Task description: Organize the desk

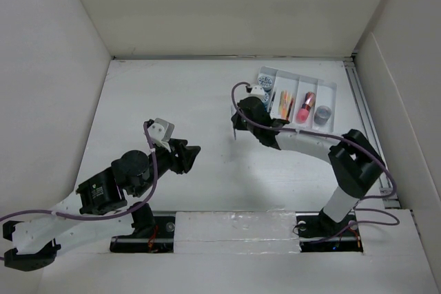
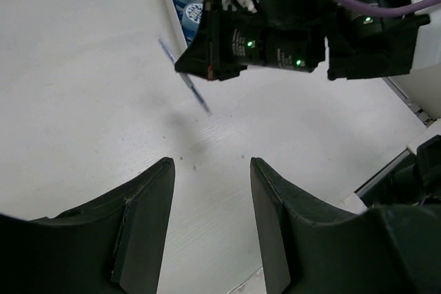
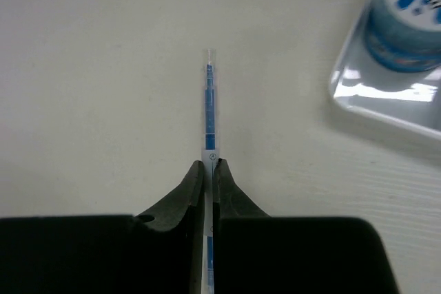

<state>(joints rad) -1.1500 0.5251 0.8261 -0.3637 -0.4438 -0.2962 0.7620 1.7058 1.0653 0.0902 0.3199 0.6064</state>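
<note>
The right gripper should next carry the pen outward and to the right in the top view, over the tray's section with the orange pens, because pens already lie there.
The desk (image 1: 172,94) is a large flat white tabletop. My right gripper (image 3: 209,164) is shut on a thin clear pen with a blue core (image 3: 208,101), which sticks out past the fingertips above the desk. In the top view this gripper (image 1: 239,120) hangs just left of the white compartment tray (image 1: 329,89), with the pen (image 1: 234,132) below it. My left gripper (image 2: 210,170) is open and empty, high over bare desk; in the top view it (image 1: 189,156) is left of and nearer than the right one. The left wrist view shows the pen (image 2: 182,77) held slanting off the surface.
The tray holds blue-and-white tubs of cleaning gel (image 1: 265,80), orange pens (image 1: 286,101), a pink-red tube (image 1: 306,107) and a small grey round thing (image 1: 322,115). One tub shows in the right wrist view (image 3: 406,18). White walls enclose the desk. A metal rail (image 1: 365,115) runs along the right edge.
</note>
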